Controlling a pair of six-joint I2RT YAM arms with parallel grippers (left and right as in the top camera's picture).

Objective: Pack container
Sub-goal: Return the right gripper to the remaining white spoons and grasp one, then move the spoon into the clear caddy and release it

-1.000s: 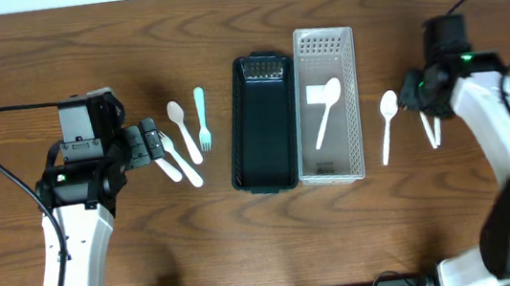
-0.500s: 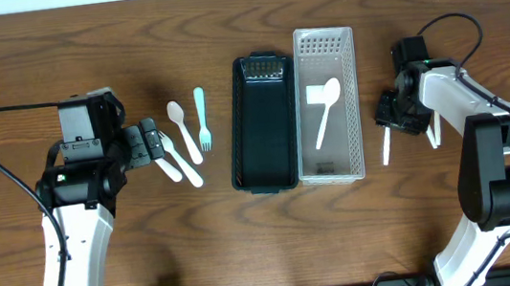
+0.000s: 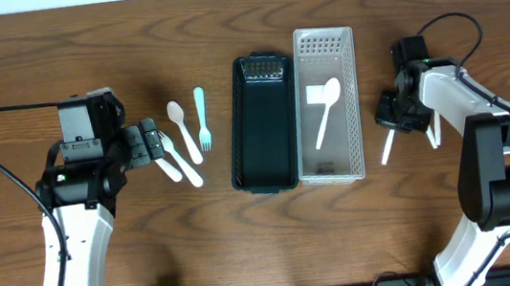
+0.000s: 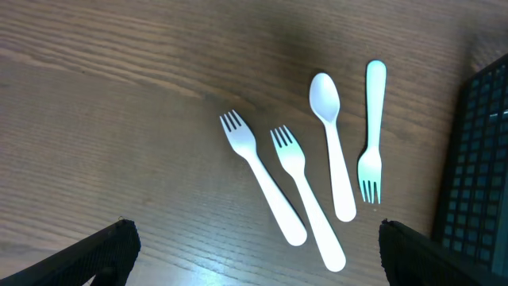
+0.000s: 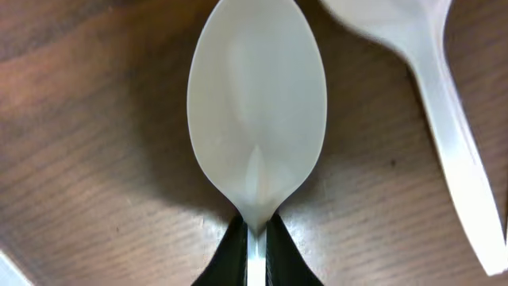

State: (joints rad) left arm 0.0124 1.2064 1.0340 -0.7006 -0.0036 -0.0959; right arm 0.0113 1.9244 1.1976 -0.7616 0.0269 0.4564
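Note:
My right gripper lifts over the clear container on its left in the overhead view next and lowers to release, as a white spoon lies there.
A black container (image 3: 262, 123) and a clear slotted container (image 3: 352, 103) stand side by side at the table's middle. A white spoon (image 3: 326, 111) lies in the clear one. My right gripper (image 3: 394, 113) is just right of them, shut on the neck of another white spoon (image 5: 255, 111) close above the wood; its handle (image 3: 388, 150) sticks out below. My left gripper (image 3: 149, 143) is open and empty beside two white forks (image 4: 262, 187), a white spoon (image 4: 333, 143) and a teal fork (image 3: 202, 120). Its fingertips (image 4: 254, 258) frame the fork handles.
More white cutlery (image 3: 434, 129) lies right of my right gripper and also shows in the right wrist view (image 5: 444, 119). The black container's edge (image 4: 480, 159) shows at the right of the left wrist view. Bare wood surrounds everything.
My right gripper moved left over the spoon beside the clear container and shut on it; the spoon's handle has since tilted slightly. The left arm has not moved.

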